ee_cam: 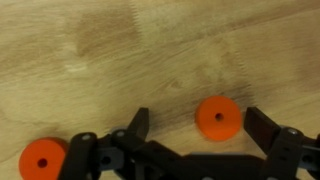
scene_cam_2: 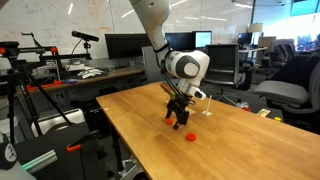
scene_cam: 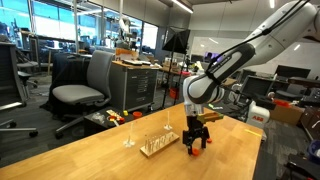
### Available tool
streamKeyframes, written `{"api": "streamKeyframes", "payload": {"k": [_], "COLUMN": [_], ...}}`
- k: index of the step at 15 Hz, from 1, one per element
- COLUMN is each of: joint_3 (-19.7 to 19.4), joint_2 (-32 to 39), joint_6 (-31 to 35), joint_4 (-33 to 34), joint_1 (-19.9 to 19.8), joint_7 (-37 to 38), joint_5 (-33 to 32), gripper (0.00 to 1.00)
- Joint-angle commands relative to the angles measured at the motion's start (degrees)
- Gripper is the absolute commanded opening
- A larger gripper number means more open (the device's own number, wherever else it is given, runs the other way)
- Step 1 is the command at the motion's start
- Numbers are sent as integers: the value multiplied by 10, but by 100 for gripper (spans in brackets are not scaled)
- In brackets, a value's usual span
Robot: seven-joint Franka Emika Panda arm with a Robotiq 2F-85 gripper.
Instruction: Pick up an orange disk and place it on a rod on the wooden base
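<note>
The orange disk [scene_cam: 196, 151] [ee_cam: 218, 118] lies much nearer one finger, so next my gripper will shift to the right in the wrist view to centre over it.
In the wrist view an orange disk [ee_cam: 217, 116] with a small centre hole lies flat on the wooden tabletop, between the two black fingers of my gripper [ee_cam: 195, 114]. The gripper is open and neither finger touches the disk. A second orange disk [ee_cam: 42, 158] lies at the lower left, outside the fingers. In an exterior view my gripper [scene_cam: 197, 141] hangs low over the table, just beside the pale wooden base [scene_cam: 159, 145] with its thin upright pegs. In an exterior view two orange disks show on the table below the gripper [scene_cam_2: 178, 118].
The big wooden table [scene_cam: 110, 160] carries the work. Thin pale sticks [scene_cam: 128, 137] stand near the base. An office chair [scene_cam: 85, 88] and a cart [scene_cam: 135, 82] stand beyond the table's far edge. A red and white part of another robot arm [scene_cam: 259, 113] sits at one corner.
</note>
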Motion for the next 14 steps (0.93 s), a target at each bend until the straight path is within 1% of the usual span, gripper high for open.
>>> {"api": "streamKeyframes", "payload": {"k": [1,6,8,10,14], "joint_3": [21,28,26,20,-4], "joint_2": [-22,-47,-64,-77,-94], "joint_6": [63,128,165,198,255], "joint_4": [-51,-102,-132,-156,-189], "joint_1": [-23,-26,-19,-5,38], "joint_7": [-64,-88,-86,-74,-22], "joint_5": [28,31,24,11,-22], "gripper": [100,100,100,100,100]}}
